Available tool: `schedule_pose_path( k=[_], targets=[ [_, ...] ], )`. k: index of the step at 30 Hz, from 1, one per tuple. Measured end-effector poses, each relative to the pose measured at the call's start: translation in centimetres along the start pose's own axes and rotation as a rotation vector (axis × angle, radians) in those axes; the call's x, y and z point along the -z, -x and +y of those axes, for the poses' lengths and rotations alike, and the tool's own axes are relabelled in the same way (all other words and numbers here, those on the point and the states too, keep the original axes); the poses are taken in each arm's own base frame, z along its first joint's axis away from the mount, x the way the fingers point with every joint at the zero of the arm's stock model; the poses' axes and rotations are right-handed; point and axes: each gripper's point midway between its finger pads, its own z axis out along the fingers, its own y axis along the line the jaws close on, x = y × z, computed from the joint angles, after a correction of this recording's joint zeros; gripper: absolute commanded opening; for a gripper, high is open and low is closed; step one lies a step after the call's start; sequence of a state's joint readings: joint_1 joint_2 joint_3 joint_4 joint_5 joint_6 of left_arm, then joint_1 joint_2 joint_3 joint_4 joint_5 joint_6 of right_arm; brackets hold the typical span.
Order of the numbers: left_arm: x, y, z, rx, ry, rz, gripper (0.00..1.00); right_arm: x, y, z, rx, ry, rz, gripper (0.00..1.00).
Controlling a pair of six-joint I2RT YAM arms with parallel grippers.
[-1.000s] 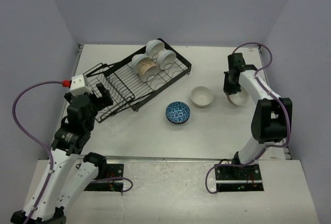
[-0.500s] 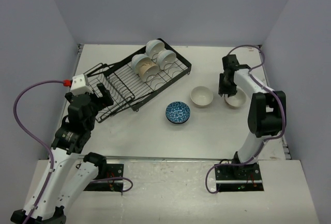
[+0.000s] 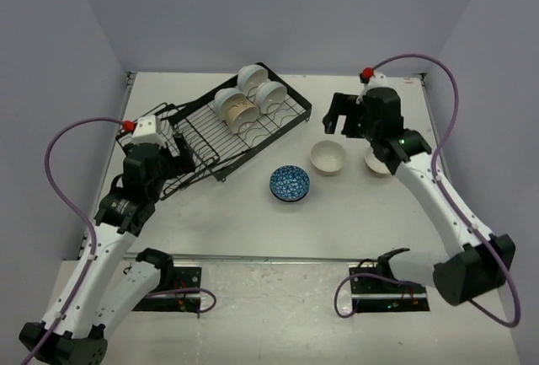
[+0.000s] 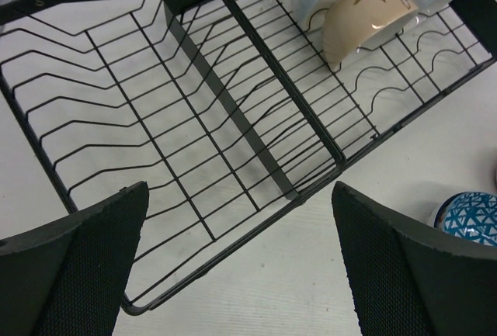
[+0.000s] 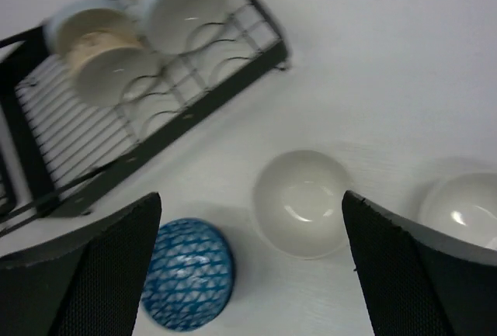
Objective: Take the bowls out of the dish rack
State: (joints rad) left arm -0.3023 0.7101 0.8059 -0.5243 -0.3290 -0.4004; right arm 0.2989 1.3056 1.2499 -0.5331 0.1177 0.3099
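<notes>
My right gripper should tilt and go down to the left in the top view onto the beige bowl's upper rim (image 3: 242, 109) (image 5: 101, 53), which is clear below it there.
The black wire dish rack (image 3: 199, 135) lies slanted at the back left, with several bowls standing in its far end: white ones (image 3: 250, 76) (image 3: 272, 93) and a beige one (image 3: 241, 112). On the table stand a blue-patterned bowl (image 3: 290, 183), a white bowl (image 3: 328, 157) and another white bowl (image 3: 377, 164) partly under my right arm. My right gripper (image 3: 341, 117) hovers open above the middle white bowl (image 5: 301, 202), holding nothing. My left gripper (image 3: 173, 151) is open over the rack's near edge (image 4: 233, 119), empty.
The rack's left section is bare wire (image 4: 116, 111). Grey walls close the table on three sides. A purple cable loops above my right arm (image 3: 438, 70). The blue bowl (image 5: 186, 274) sits just left of the right gripper's span.
My right gripper opened and let go of the white bowl at the right, then rose and swung left toward the rack. My left arm moved slightly closer to the rack.
</notes>
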Motion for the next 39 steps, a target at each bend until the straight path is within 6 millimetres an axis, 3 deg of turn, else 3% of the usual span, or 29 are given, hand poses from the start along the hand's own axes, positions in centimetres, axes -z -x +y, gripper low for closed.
schedule_pose_path(
  k=[2,5,8,9,11,13,17,19,29,39],
  targets=[
    [-0.5,-0.5,-0.5,-0.009,-0.014,0.034,1.0,1.8,0.5,4.5,-0.056,0.208,-0.105,0.99],
    [-1.0,-1.0,-0.6,-0.025,-0.003,0.071,1.0,1.9,-0.7,7.9,-0.249,0.421,-0.166,0.99],
    [-0.2,-0.2,-0.1,-0.026,0.022,0.046,1.0,-1.0,-2.6,10.1,-0.463,0.506,-0.108,0.99],
    [0.2,0.3,0.1,-0.021,0.029,0.026,1.0,-1.9,-2.5,11.0,-0.531,0.531,-0.1,0.99],
    [1.1,1.6,0.6,-0.006,0.048,-0.029,1.0,-4.8,-4.7,12.8,-0.593,0.535,-0.017,0.99],
    [1.9,2.4,1.3,0.008,0.068,-0.072,1.0,-6.8,-5.6,15.4,-0.643,0.561,0.036,0.95],
    [2.6,2.3,2.1,0.026,0.079,-0.118,1.0,-9.8,-4.7,20.7,-0.727,0.637,0.069,0.86],
    [2.4,1.9,2.2,0.021,0.085,-0.109,1.0,-10.8,-4.1,22.5,-0.766,0.671,0.064,0.82],
    [2.2,1.3,2.1,0.016,0.077,-0.093,1.0,-16.6,-5.3,24.5,-0.911,0.642,0.07,0.7],
    [2.7,1.6,2.0,0.025,0.06,-0.111,1.0,-20.0,-4.8,26.0,-0.967,0.655,0.07,0.58]
  ],
)
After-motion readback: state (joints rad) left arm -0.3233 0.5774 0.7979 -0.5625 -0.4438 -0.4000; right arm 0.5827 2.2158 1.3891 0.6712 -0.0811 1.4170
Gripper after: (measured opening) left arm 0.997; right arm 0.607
